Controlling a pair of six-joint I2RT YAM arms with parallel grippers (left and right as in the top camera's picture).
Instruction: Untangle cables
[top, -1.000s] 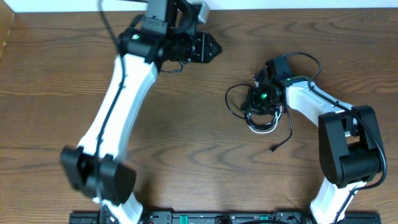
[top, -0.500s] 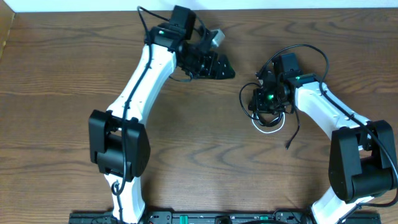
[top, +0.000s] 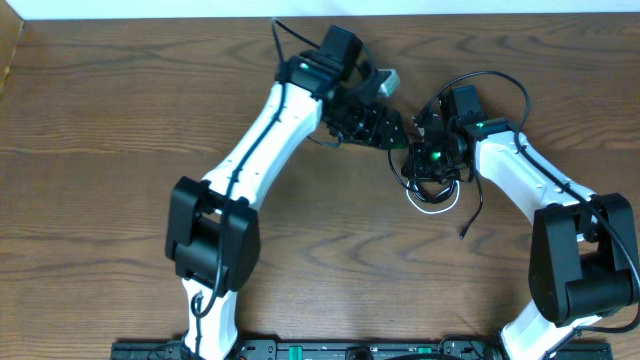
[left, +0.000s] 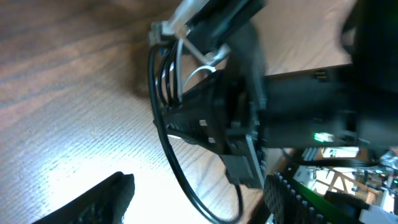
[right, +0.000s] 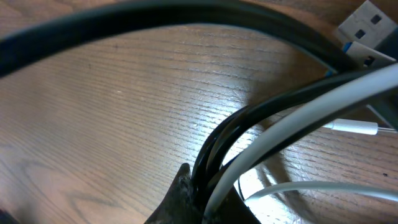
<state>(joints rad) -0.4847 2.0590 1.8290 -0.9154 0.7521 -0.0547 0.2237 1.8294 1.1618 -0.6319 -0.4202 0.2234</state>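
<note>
The robot's right gripper should next pull the strands it holds to its right in the overhead view, away from the left gripper, and let go of them once the left gripper has hold of a black strand from the bundle.
The cables lie bunched right of the table's middle: a black cable (top: 408, 160) looped round a white cable (top: 432, 206). My right gripper (top: 433, 160) stands over the bunch, shut on black and white strands together; in the right wrist view the black cable (right: 217, 146) and the white cable (right: 298, 118) run into the closed gripper (right: 208, 193). My left gripper (top: 393, 131) is open just left of the bunch. In the left wrist view a loop of black cable (left: 177, 155) hangs between the spread fingers of that gripper (left: 199, 182), touching neither.
A black cable tail (top: 468, 222) trails toward the front, ending in a small plug. A silver-blue USB plug (right: 367, 25) lies on the wood near the held strands. The right arm's black wrist (left: 292, 106) fills the left wrist view's right side.
My left arm has swung right from the back of the table up to the cable bunch, and its jaws have opened. The right gripper stays shut on the cables, shifted slightly right.
</note>
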